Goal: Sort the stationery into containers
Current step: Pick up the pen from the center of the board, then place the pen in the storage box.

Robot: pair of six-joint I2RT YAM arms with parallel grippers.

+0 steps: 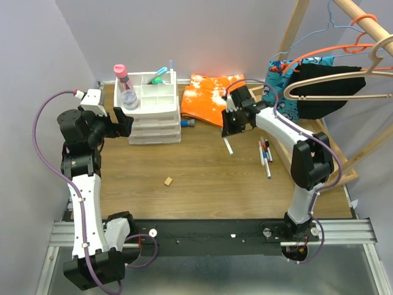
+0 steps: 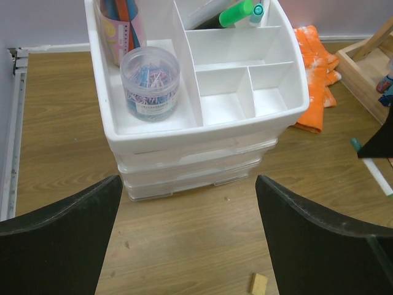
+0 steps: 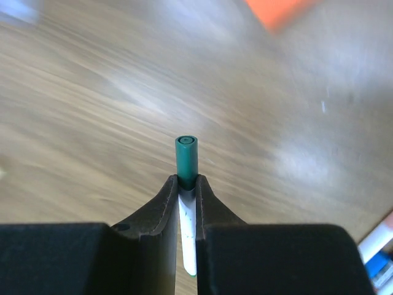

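Note:
The right gripper lifts outward next over the tray's back section (image 1: 162, 78), to its left in the top view, and releases the pen where markers already lie.
The white three-drawer unit (image 1: 155, 117) stands at the back left. Its top tray holds a clear pink-capped bottle (image 1: 126, 89) and a black green-capped marker (image 1: 161, 75). My left gripper (image 1: 124, 124) is open and empty just left of the unit; its wrist view faces the unit's front (image 2: 196, 166), with the marker (image 2: 236, 13) at the back. My right gripper (image 1: 232, 126) is shut on a slim white pen with a green cap (image 3: 186, 158) and holds it above the table. Several more pens (image 1: 265, 153) lie to its right. A blue-capped tube (image 1: 189, 123) lies beside the unit.
An orange cloth (image 1: 209, 95) lies behind the right gripper. A clear jar of paper clips (image 2: 150, 83) sits in the tray's left compartment. A small wooden block (image 1: 167, 180) lies mid-table. A shallow wooden tray (image 1: 344, 166) and hangers on a rail (image 1: 344, 80) are at the right.

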